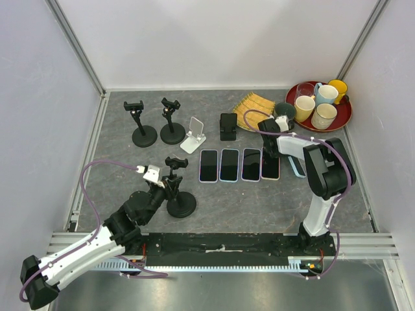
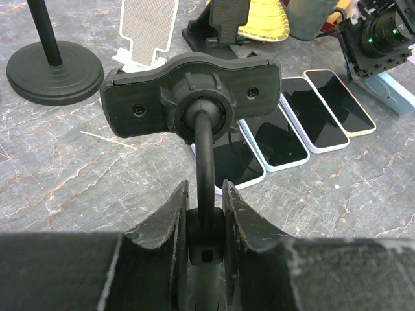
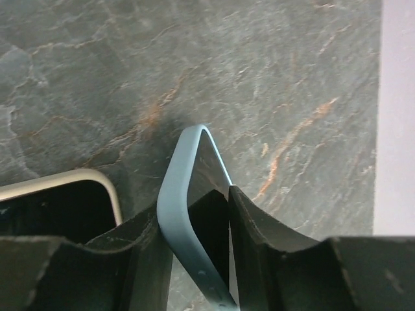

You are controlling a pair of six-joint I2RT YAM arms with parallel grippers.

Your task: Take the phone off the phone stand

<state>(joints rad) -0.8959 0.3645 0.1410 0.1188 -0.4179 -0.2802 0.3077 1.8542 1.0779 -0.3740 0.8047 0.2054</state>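
Observation:
My left gripper holds the phone stand and should carry it outward and to the left in the top view. It should release the phone stand short of the pole stands, because the tabletop is bare there.
My left gripper (image 1: 167,183) is shut on the stem of a black phone stand (image 1: 179,201) at the table's front left. In the left wrist view the fingers (image 2: 170,223) pinch the stem (image 2: 206,162) below the stand's empty clamp head (image 2: 191,94). My right gripper (image 1: 287,150) is shut on a light-blue phone (image 1: 297,167) at the right end of a row of phones. In the right wrist view the blue phone (image 3: 181,194) stands on edge between the fingers (image 3: 256,227), tilted just above the table. It also shows in the left wrist view (image 2: 397,92).
Several phones (image 1: 229,164) lie flat in a row mid-table. Two black pole stands (image 1: 144,133) (image 1: 172,129), a white stand (image 1: 193,136) and a black stand (image 1: 227,126) are behind. A yellow mat (image 1: 254,103), a dark mug (image 1: 284,110) and a red tray (image 1: 345,116) of mugs sit back right.

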